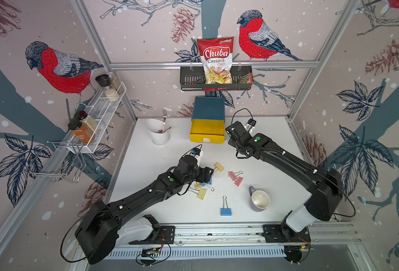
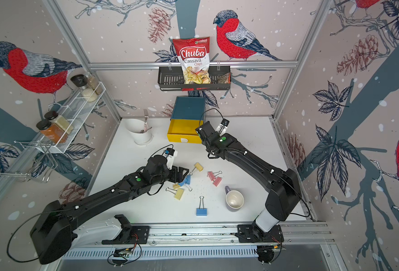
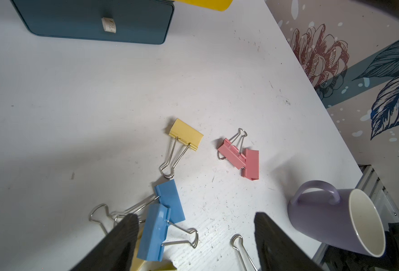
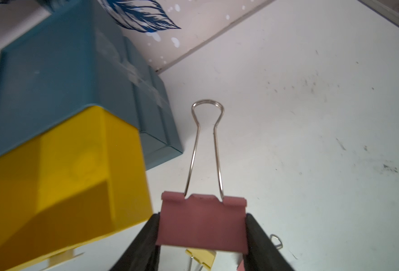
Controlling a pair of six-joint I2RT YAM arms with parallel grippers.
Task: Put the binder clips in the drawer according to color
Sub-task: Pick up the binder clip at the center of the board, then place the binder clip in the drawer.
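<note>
My right gripper carries the pink clip over the yellow drawer's side next and releases it there, since the drawer's open inside lies beside it, toward the white cup.
My right gripper (image 4: 202, 217) is shut on a pink binder clip (image 4: 203, 230) with its wire handle pointing forward. It hangs just right of the drawer (image 1: 209, 109), whose yellow top drawer (image 1: 206, 133) is pulled out. My left gripper (image 3: 196, 217) is open low over two overlapping blue clips (image 3: 156, 232); one lies just inside one finger (image 3: 123, 234). On the table lie a yellow clip (image 1: 219, 166), two pink clips (image 1: 236, 178), two more yellow clips (image 1: 201, 191) and a lone blue clip (image 1: 226, 211). In both top views the right gripper (image 2: 199, 134) sits by the drawer's corner.
A purple mug (image 1: 259, 199) stands upright at the front right. A white cup (image 1: 158, 133) holding a fork stands left of the drawer. Above the drawer hangs a black wall basket (image 1: 189, 79) with a chips bag. A wire spice rack (image 1: 100, 117) lines the left wall.
</note>
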